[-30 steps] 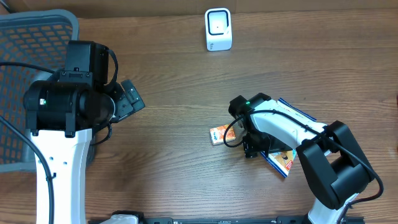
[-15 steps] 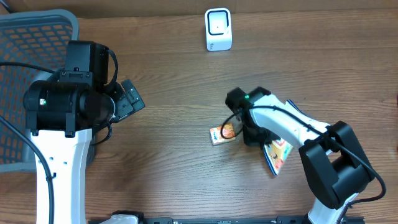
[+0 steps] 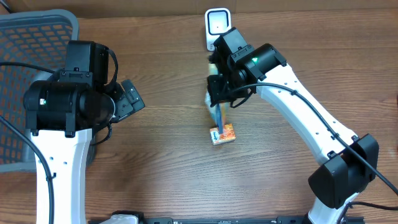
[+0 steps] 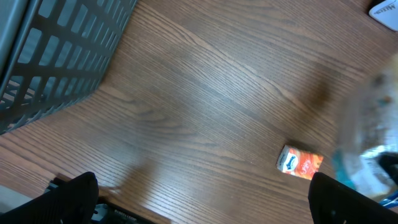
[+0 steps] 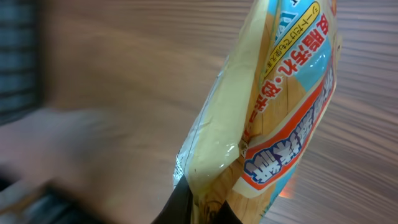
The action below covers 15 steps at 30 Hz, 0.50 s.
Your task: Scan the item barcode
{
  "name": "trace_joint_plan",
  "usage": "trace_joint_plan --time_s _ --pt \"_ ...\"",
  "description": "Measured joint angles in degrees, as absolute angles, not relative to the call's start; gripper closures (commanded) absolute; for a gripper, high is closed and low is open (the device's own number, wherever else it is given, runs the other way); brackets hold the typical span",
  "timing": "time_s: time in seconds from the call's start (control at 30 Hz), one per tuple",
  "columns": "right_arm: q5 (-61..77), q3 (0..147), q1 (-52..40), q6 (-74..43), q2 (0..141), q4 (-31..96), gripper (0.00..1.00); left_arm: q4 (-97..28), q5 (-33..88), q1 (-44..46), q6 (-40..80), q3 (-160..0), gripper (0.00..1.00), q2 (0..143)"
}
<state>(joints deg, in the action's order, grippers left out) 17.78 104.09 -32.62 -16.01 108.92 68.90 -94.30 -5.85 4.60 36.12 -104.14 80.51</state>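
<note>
The right gripper lowers, tilts to its left in the overhead view and releases the packet (image 3: 218, 116) next, since clear tabletop lies below it and that way.
My right gripper (image 3: 219, 93) is shut on a flat packet (image 3: 218, 116) of cleaning wipes with blue, orange and yellow print, which hangs edge-on above the table just below the white barcode scanner (image 3: 217, 28). In the right wrist view the packet (image 5: 267, 112) fills the frame, its lower edge pinched between my dark fingers (image 5: 184, 208). A small orange box (image 3: 222, 134) lies on the table under the packet and also shows in the left wrist view (image 4: 300, 163). My left gripper (image 4: 208, 196) is open and holds nothing, hovering at the left (image 3: 129, 99).
A grey mesh basket (image 3: 31, 74) stands at the far left, its wall also showing in the left wrist view (image 4: 56, 56). The scanner stands by the back edge of the wooden table (image 3: 161, 162).
The right gripper closed on the packet at the right of the table, lifted it and carried it up and left to just below the scanner. The left arm has not moved.
</note>
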Motion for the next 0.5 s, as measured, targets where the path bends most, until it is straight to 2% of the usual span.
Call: trace_joint_plan --time_s 0.2,0.37,0.5 --pt "36.77 103.42 -32.67 -12.51 108.95 62.92 0.96 -94.3 -5.85 4.6 36.12 -104.14 0.01 80.51" --pt "42.46 98.1 -32.45 -12.43 109.75 61.8 0.96 -94.3 -5.85 4.6 36.12 -104.14 0.0 80.49" --pt "40.18 94.61 -30.0 -14.11 112.2 62.98 0.71 -94.3 -5.85 4.6 36.12 -104.14 0.0 80.49"
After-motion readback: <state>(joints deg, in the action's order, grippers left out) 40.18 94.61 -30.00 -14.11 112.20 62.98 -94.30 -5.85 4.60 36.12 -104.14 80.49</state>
